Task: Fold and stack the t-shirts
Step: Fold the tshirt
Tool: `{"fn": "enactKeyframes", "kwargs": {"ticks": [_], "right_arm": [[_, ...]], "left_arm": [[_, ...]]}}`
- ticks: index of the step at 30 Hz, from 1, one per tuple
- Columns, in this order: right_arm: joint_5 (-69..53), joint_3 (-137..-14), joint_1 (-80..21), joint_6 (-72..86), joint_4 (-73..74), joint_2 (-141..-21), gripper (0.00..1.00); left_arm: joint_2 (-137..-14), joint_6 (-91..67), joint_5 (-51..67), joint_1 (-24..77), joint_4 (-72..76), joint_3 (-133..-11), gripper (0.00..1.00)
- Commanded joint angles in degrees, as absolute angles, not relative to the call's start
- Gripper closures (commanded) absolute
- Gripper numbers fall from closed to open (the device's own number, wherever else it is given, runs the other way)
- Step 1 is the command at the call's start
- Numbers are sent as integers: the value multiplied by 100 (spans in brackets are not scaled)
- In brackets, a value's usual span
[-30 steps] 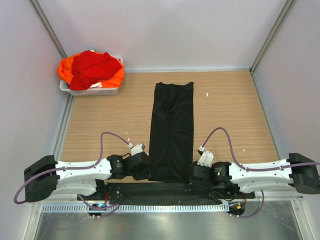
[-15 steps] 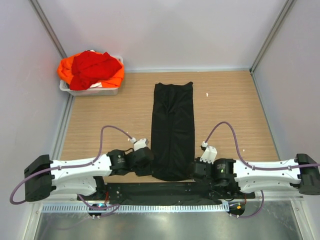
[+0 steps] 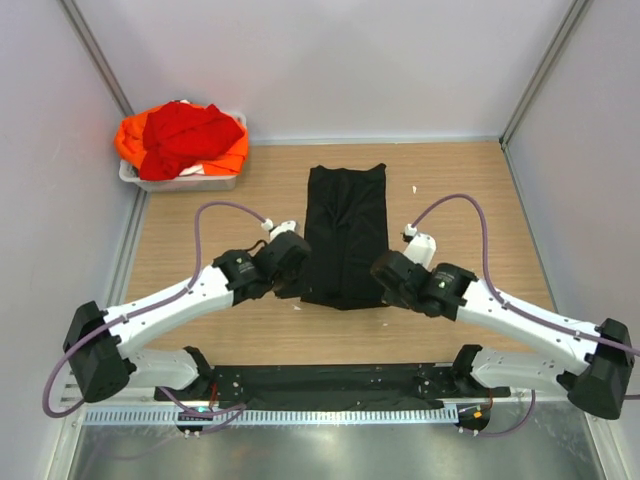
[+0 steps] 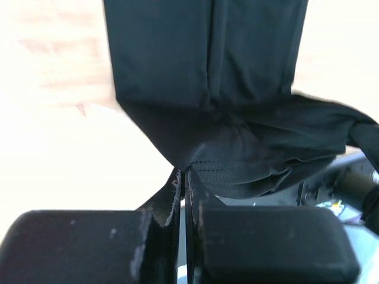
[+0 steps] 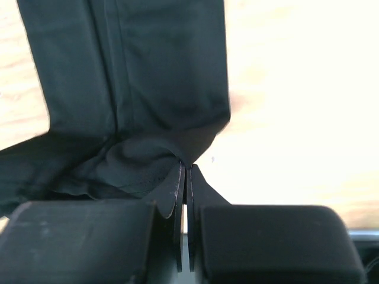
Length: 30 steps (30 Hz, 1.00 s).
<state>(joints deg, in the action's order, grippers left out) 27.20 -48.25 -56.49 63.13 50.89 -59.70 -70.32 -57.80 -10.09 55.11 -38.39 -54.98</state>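
My right gripper carries the t-shirt's pinched corner outward along the folded t-shirt's edge next. It then releases it over the t-shirt's middle, since the cloth there lies uncovered.
The black t-shirt (image 3: 345,215), folded into a long narrow strip, lies on the wooden table (image 3: 200,230). Its near end is lifted and doubled back over the rest. My left gripper (image 3: 301,288) is shut on the near left corner, where the cloth (image 4: 207,53) bunches just past the shut tips (image 4: 186,174). My right gripper (image 3: 386,287) is shut on the near right corner; that wrist view shows the black cloth (image 5: 148,65) pinched at the gripper (image 5: 187,168). The red t-shirt (image 3: 185,132) and the orange t-shirt (image 3: 232,160) lie heaped in the tub at the far left.
A white plastic tub (image 3: 190,183) stands in the far left corner against the grey walls. The arms' black base bar (image 3: 330,380) runs along the near edge. Small white specks (image 3: 415,189) lie on the wood to the right of the shirt.
My left gripper has shut on the shirt's near left corner. Both grippers have moved away from the near edge, carrying the black shirt's near hem toward its far end.
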Motion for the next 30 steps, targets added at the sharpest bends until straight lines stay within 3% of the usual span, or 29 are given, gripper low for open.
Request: {"fn": "enactKeyframes", "kwargs": {"ticks": [1, 13, 30], "right_arm": [[2663, -5395, -5169, 5074, 4729, -6406, 99], [2040, -6318, -3543, 3701, 4026, -7839, 99], [1521, -7084, -2813, 3059, 3621, -9369, 99]], "left_arm": [[-7382, -5046, -730, 5029, -3929, -6090, 100], [-9130, -4211, -229, 3947, -3911, -7540, 100], [-10686, -3788, 351, 3164, -3964, -8622, 100]]}}
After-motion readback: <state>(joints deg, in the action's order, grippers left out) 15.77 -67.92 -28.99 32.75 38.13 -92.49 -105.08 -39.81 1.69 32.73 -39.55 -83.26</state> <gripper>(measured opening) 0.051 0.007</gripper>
